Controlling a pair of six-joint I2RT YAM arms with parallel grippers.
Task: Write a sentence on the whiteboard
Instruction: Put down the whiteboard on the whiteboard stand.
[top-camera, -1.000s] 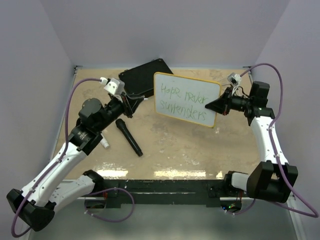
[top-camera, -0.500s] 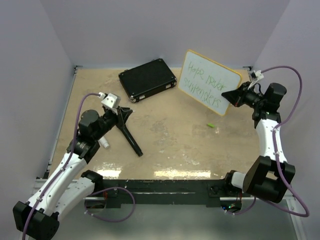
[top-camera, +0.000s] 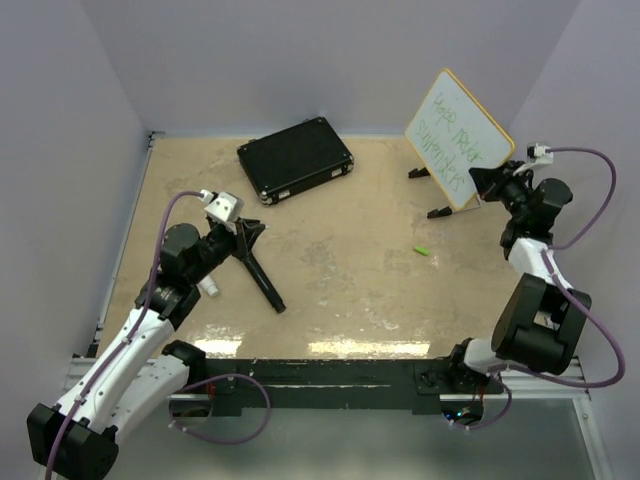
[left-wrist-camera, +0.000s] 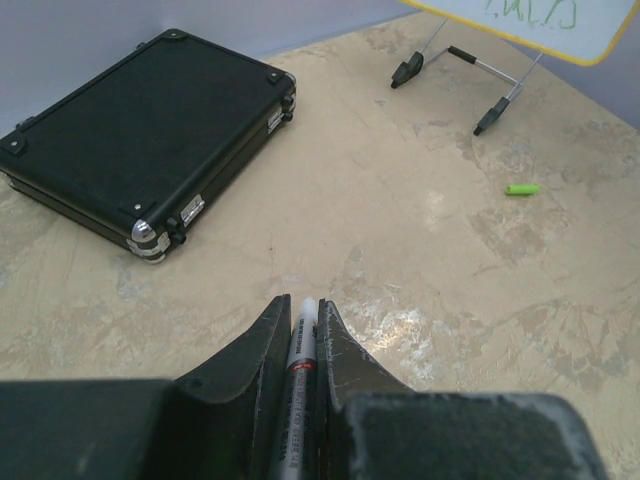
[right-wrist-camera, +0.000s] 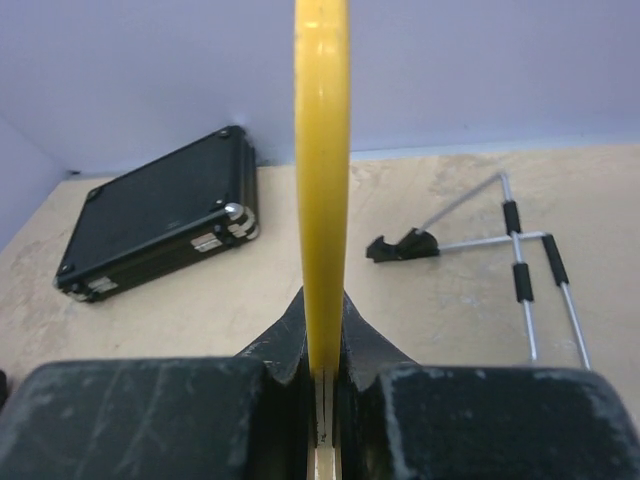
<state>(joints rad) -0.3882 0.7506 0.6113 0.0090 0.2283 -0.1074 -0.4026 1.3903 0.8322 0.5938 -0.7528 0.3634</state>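
The whiteboard still hangs above the wire stand, so my right gripper will move down first to put the lower edge of the whiteboard onto the stand's black feet.
My right gripper is shut on the lower right edge of the whiteboard and holds it tilted in the air at the back right, above a wire stand. The sentence is green scribbles on its white face. In the right wrist view the board's yellow rim runs edge-on up from between the fingers. My left gripper is shut on a white and grey marker, high above the table's left middle. The board's lower edge shows in the left wrist view.
A black case lies at the back centre. A black stick-shaped object lies just below my left gripper. A small green cap lies right of centre, and a small white piece by the left arm.
My right gripper has carried the whiteboard from the centre to the back right and turned it steeper, above the stand. My left arm has drawn back from the case toward the near left.
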